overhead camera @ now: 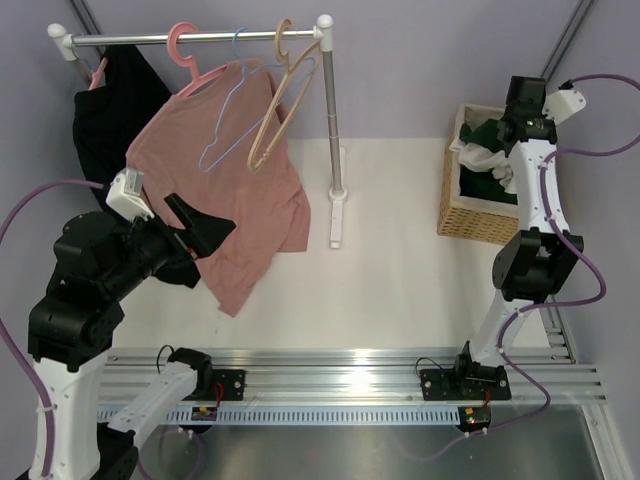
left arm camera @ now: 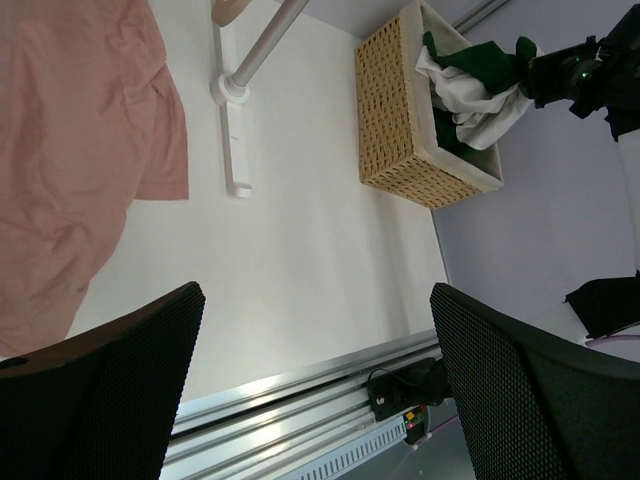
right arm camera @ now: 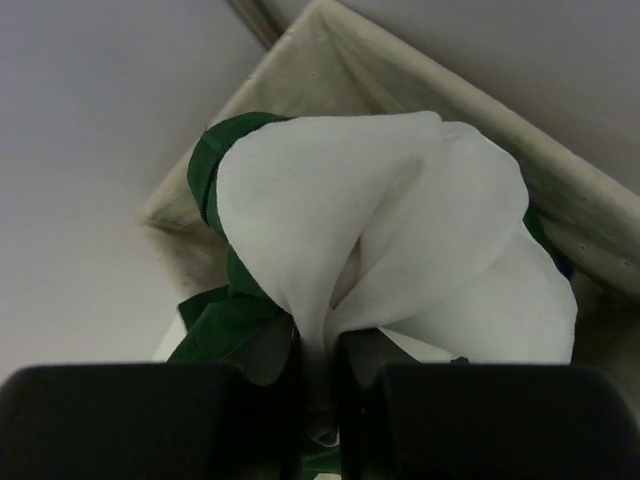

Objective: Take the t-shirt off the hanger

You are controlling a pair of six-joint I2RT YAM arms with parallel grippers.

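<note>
My right gripper should next move down into the wicker basket's opening (overhead camera: pixel 486 160) (right arm camera: pixel 325 88) below it and let go of the fold of white cloth, since the t-shirt already hangs in there.
The white and dark green t-shirt (overhead camera: pixel 487 150) hangs into the wicker basket (overhead camera: pixel 470 215) at the right; it also shows in the left wrist view (left arm camera: pixel 470 85). My right gripper (right arm camera: pixel 320 400) is shut on a fold of its white cloth (right arm camera: pixel 380 230), right above the basket. The light-blue wire hanger (overhead camera: pixel 232 110) hangs bare on the rail (overhead camera: pixel 200 38), in front of the pink shirt. My left gripper (left arm camera: pixel 315 380) is open and empty, held above the table near the pink shirt's lower edge (overhead camera: pixel 205 235).
A dusty-pink shirt (overhead camera: pixel 225 195) hangs on a pink plastic hanger (overhead camera: pixel 190 60). A black garment (overhead camera: pixel 115 110) hangs at the rail's left end. A beige wooden hanger (overhead camera: pixel 280 95) hangs near the rack's post (overhead camera: pixel 332 130). An aluminium rail (overhead camera: pixel 350 375) runs along the near edge.
</note>
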